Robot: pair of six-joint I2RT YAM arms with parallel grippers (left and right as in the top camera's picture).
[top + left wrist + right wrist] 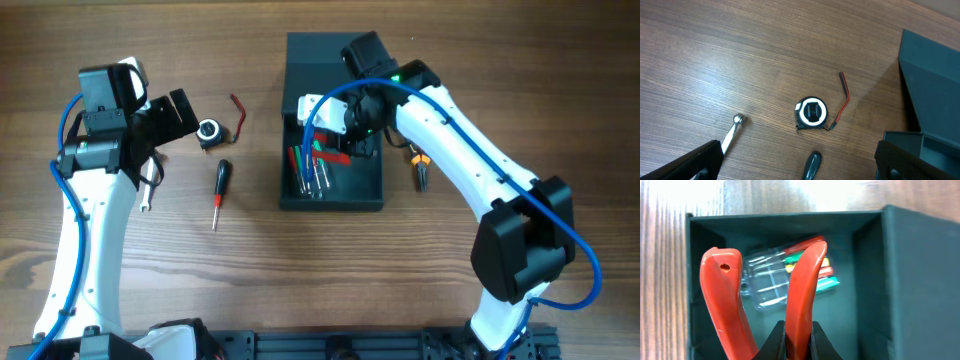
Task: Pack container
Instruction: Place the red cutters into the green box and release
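Next, my right gripper moves back and down toward the box's near side (694, 307) and releases the red-handled pliers (802, 280) inside, since they hang above the open box.
The container (330, 203) is a dark teal-grey box at the table's middle, its flap lid (315, 60) open toward the back. A clear pack of screwdrivers (310, 170) lies inside it. My right gripper (350, 125) is over the box, shut on one handle of red-handled pliers (802, 280) that hang above the box's inside (905, 280) and the pack (770, 275). My left gripper (170, 118) is open and empty above the table left of the box; in the left wrist view its fingers (797, 162) straddle a dark screwdriver handle (811, 165).
A round tape measure (209, 131) with a red strap (844, 97) lies left of the box. A black-handled screwdriver (220, 185) and a silver tool (147, 200) lie near it. Orange-handled pliers (418, 165) lie right of the box under my right arm.
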